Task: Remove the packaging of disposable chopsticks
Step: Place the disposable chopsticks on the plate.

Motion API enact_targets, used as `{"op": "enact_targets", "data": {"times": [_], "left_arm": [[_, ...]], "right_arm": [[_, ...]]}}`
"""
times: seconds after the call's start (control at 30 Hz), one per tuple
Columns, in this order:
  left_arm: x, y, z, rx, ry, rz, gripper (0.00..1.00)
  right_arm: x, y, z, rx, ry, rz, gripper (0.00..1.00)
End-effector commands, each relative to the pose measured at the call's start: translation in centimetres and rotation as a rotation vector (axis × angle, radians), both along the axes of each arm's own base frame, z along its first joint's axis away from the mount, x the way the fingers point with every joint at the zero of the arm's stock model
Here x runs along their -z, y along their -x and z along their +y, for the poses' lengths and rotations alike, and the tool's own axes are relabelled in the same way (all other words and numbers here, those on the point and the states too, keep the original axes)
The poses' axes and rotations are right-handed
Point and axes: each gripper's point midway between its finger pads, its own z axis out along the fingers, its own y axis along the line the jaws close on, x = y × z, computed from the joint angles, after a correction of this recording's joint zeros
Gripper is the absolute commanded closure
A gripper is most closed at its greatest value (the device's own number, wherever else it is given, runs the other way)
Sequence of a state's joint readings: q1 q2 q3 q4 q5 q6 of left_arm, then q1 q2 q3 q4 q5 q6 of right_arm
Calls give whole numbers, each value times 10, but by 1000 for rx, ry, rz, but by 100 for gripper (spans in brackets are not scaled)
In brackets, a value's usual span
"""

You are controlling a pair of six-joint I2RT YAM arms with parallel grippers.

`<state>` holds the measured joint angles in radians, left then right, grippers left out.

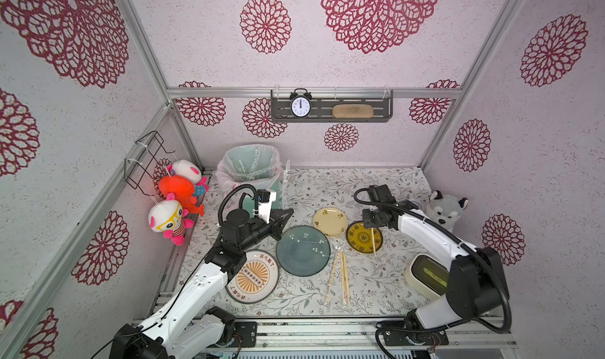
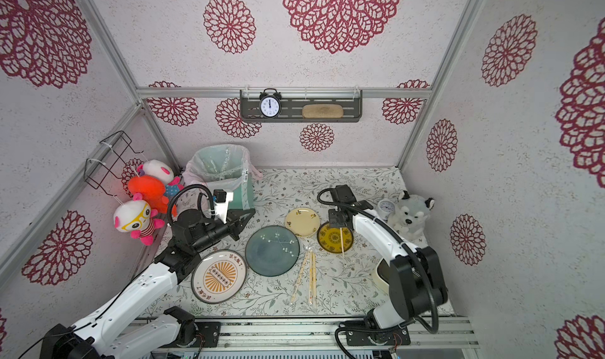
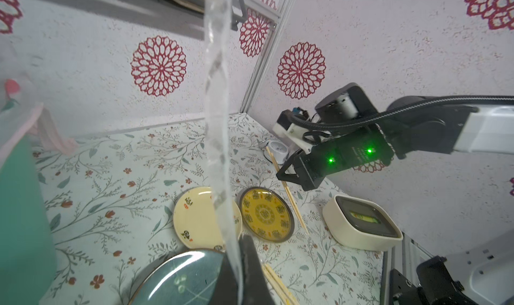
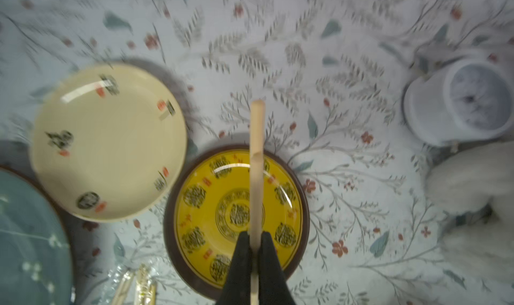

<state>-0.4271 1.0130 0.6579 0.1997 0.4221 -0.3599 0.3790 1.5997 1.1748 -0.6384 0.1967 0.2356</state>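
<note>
The empty yellow plate is below my right gripper, so the gripper will lower the bare disposable chopsticks onto that plate and release them there.
My left gripper (image 3: pixel 236 250) is shut on the lower end of an emptied packaging sleeve (image 3: pixel 217 95), a clear crinkly strip that stands up from the jaws. In a top view the sleeve (image 1: pixel 286 177) rises beside the bin, above the gripper (image 1: pixel 288 212). My right gripper (image 4: pixel 255 235) is shut on bare disposable chopsticks (image 4: pixel 257 150), which hang over the yellow plate (image 4: pixel 200 206). The same chopsticks (image 1: pixel 373 241) show in a top view, slanting across that plate (image 1: pixel 355 239). Two more wrapped pairs (image 1: pixel 339 275) lie on the tablecloth near the front.
A lined bin (image 1: pixel 250 167) stands at the back left. A cream plate (image 1: pixel 330 221), a blue-green plate (image 1: pixel 302 251) and a white-and-orange plate (image 1: pixel 252 275) lie mid-table. A cream device (image 1: pixel 422 272), a husky plush (image 1: pixel 447 210) and a small white clock (image 4: pixel 467 100) crowd the right side.
</note>
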Motion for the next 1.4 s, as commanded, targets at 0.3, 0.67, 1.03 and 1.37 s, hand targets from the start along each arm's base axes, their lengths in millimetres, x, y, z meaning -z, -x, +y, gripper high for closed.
{"op": "enact_targets", "data": {"times": [0.3, 0.67, 1.03, 1.37], "left_arm": [[10, 3, -4, 48, -44, 21, 100], [-4, -9, 4, -3, -25, 7, 100], [3, -8, -3, 35, -9, 26, 100], [9, -8, -5, 48, -14, 33, 100]], "right_arm": [[44, -6, 1, -61, 103, 346, 100], [64, -8, 1, -87, 118, 416, 100], [63, -11, 3, -102, 82, 412, 100], [68, -11, 2, -103, 77, 422, 91]]}}
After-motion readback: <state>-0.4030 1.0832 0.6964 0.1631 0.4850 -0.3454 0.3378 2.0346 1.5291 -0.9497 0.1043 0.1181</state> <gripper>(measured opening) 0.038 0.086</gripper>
